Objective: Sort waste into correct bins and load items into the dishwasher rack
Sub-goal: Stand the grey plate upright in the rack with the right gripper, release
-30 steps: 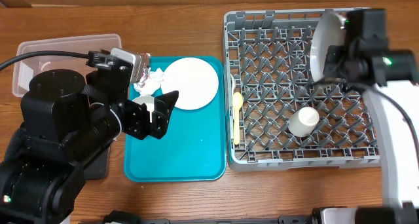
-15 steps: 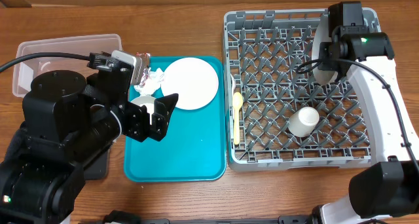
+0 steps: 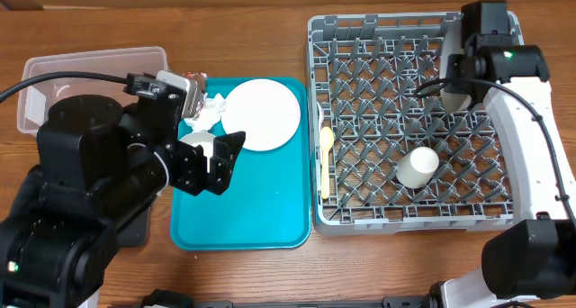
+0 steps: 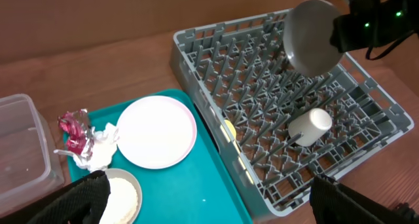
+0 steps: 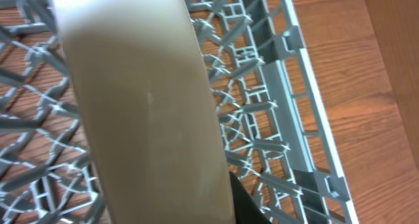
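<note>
My right gripper lowers toward the empty pegs beyond the white cup next. It brings the light grey plate's edge between them, as it still holds the plate above.
My right gripper [image 3: 463, 74] is shut on the light grey plate [image 3: 447, 49] and holds it on edge over the back right of the grey dishwasher rack [image 3: 360, 220]. In the right wrist view the plate [image 5: 144, 112] runs as a broad band down the frame, with one dark finger [image 5: 243, 207] behind it. My left gripper [image 4: 209, 214] is open and empty above the teal tray [image 3: 243, 222]. On that tray lie the white-pink plate [image 3: 262, 114], a bowl of rice [image 4: 124, 196], the white napkin [image 4: 98, 149] and the red-and-silver wrapper [image 4: 73, 127]. A white cup [image 3: 418, 167] lies in the rack.
The clear tub [image 3: 54, 74] stands at the back left. The black tray [image 3: 135, 229] is mostly hidden under my left arm. A cream spoon [image 3: 326, 150] lies along the rack's left edge. Wooden table surrounds everything.
My right arm has swung the grey plate toward the rack's back right, turning it more edge-on. My left arm has barely moved.
</note>
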Robot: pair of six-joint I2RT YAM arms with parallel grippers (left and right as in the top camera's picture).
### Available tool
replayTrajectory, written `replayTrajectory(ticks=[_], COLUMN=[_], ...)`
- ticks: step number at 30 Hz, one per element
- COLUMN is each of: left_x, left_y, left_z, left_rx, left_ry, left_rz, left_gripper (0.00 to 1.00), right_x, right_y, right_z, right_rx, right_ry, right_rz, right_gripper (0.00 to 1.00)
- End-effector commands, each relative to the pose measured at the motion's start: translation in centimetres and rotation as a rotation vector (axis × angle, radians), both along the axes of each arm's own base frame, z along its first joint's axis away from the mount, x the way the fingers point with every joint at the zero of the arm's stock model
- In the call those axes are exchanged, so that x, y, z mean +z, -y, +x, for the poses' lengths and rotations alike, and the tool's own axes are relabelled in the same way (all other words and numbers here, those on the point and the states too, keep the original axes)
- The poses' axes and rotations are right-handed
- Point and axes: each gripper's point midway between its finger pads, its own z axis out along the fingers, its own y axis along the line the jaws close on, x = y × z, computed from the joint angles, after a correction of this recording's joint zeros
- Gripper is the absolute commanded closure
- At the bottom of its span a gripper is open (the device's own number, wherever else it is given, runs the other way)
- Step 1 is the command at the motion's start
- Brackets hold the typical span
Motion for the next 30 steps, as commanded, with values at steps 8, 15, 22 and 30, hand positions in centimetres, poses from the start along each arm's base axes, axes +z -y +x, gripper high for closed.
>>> replayTrajectory(ticks=[8, 15, 22, 30], left_x=[-0.7, -0.8, -0.7, -0.6], left_y=[0.4, 0.5, 0.7, 2.6], left_z=[0.8, 0.8, 0.7, 0.1], left_rx=[-0.015, -0.016, -0.026, -0.123], left_ry=[-0.031, -0.035, -0.035, -0.072], left_rz=[0.015, 0.011, 0.003, -0.067], left_gripper=[0.00, 0.00, 0.00, 0.00], right_x=[-0.5, -2.3, -0.2, 8.7], right_y=[-1.2, -1.2, -1.2, -3.4], right_z=[0.1, -0.3, -0.1, -1.6], right_rx=[0.109, 0.105, 0.096, 0.139], right_ry=[0.000, -0.045, 0.013, 0.252], right_rz=[0.156, 0.162, 0.164, 0.266], right_gripper=[0.94, 0.88, 0.55, 0.30])
